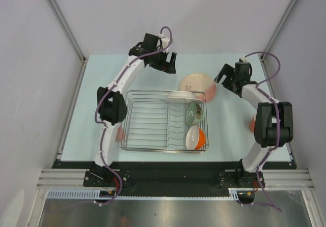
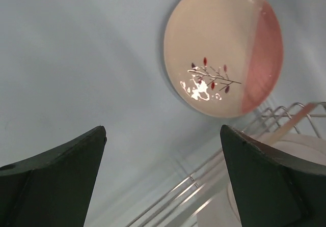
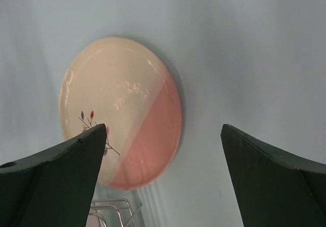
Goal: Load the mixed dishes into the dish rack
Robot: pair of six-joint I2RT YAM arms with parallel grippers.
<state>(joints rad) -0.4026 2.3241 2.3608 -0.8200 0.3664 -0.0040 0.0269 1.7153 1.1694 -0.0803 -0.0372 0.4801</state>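
The flat plate's side with the plate's pink rim [image 1: 214, 90] [image 3: 177, 125] is nearest to my right gripper, so my right gripper should move down and toward it next, with one open finger on each side of the rim.
The silver wire dish rack [image 1: 147, 130] stands mid-table. In it a pinkish-white plate [image 1: 178, 95] leans at the back right, with a pale green bowl [image 1: 194, 114] and an orange bowl with white inside [image 1: 195, 137] in front of it. A second plate [image 1: 197, 86] lies flat on the table behind the rack's right corner; it also shows in the left wrist view [image 2: 224, 49] and the right wrist view [image 3: 122, 110]. My left gripper [image 1: 170, 64] [image 2: 163, 135] is open and empty, left of that plate. My right gripper [image 1: 224, 79] [image 3: 163, 130] is open and empty, to the plate's right.
A pink thing [image 1: 120, 134] shows beside the rack's left side, mostly hidden by the left arm. A coral thing [image 1: 252, 125] peeks from behind the right arm. Bare table lies under the left gripper, behind the rack.
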